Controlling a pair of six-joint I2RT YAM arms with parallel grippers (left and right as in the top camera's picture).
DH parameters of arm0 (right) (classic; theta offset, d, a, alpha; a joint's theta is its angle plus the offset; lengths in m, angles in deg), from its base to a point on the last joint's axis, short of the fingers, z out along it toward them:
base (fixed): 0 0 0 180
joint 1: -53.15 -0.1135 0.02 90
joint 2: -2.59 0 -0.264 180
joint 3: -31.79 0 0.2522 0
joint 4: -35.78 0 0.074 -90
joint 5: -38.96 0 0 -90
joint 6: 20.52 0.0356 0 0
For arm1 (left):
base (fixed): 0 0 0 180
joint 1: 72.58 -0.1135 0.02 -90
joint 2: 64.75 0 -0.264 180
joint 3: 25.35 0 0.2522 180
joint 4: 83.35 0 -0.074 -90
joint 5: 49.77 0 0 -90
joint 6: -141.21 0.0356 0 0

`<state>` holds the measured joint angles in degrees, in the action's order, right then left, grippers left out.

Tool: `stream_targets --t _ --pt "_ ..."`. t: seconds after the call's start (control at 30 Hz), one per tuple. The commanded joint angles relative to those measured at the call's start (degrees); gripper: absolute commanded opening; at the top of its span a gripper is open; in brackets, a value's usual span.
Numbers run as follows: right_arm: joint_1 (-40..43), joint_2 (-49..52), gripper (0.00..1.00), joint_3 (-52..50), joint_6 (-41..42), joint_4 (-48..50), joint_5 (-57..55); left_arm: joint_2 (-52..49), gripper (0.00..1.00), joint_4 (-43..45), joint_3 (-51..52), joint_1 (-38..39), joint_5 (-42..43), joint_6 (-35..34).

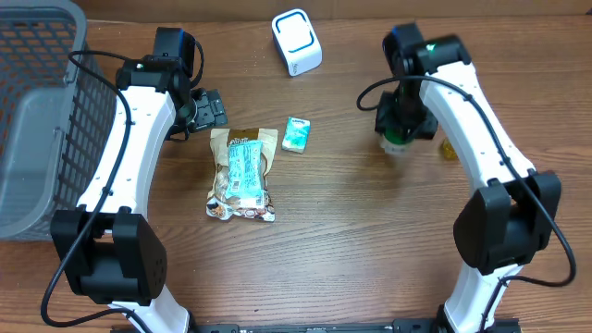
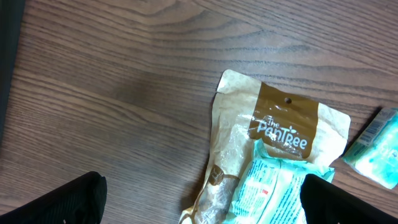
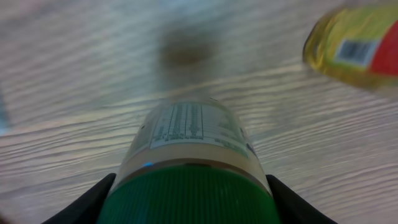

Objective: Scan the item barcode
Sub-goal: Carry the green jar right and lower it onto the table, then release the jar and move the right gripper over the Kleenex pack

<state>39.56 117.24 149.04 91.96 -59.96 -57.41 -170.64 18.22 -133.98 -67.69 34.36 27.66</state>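
The spot on the bare tabletop (image 1: pixel 410 172) beside the yellow item is clear for letting go of the jar. My right gripper will lower the jar next and gently set it back there.
My right gripper (image 1: pixel 400 122) is shut on a jar with a green ribbed lid (image 3: pixel 186 199) and a white printed label (image 3: pixel 186 127), held a little above the table at the right. I see no barcode on the part of its label that faces the camera. The white box-shaped scanner with a blue outline (image 1: pixel 296 42) stands at the back centre, apart from both arms. My left gripper (image 1: pixel 209 109) hangs open just behind the top edge of a tan snack bag (image 2: pixel 283 121). In the left wrist view its fingertips (image 2: pixel 59 202) stand wide, with nothing between them.
A teal-and-white packet (image 1: pixel 246 166) lies on top of the snack bag. A small teal packet (image 1: pixel 296 134) lies to its right. A yellow item with a barcode (image 3: pixel 356 45) lies on the table beside the jar. A grey mesh basket (image 1: pixel 37 139) fills the left edge.
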Motion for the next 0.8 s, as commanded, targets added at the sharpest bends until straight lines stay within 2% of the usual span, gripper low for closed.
stream_targets --t 0.0,0.27,0.47,0.5,0.57,0.77 --pt "1.8 0.2 0.12 -4.8 1.7 1.9 -0.3 0.8 1.0 0.2 -0.8 0.5 -0.5 0.9" --pt "5.2 0.2 0.13 -11.0 1.7 6.5 -0.3 0.8 1.0 0.2 -0.8 0.5 -0.5 0.9" --pt "5.4 0.2 0.22 -11.8 1.5 6.9 -0.3 0.8 1.0 0.2 -0.8 0.5 -0.5 0.9" --pt "5.4 0.2 0.27 -11.9 1.5 6.9 -0.3 0.8 1.0 0.2 -0.8 0.5 -0.5 0.9" --pt "5.4 0.2 0.43 -12.2 1.5 6.9 -0.2 0.8 1.0 0.2 -0.8 0.5 -0.5 0.9" --pt "5.4 0.2 0.57 -12.8 1.5 7.0 -0.3 0.8 1.0 0.2 -0.8 0.5 -0.5 0.9"
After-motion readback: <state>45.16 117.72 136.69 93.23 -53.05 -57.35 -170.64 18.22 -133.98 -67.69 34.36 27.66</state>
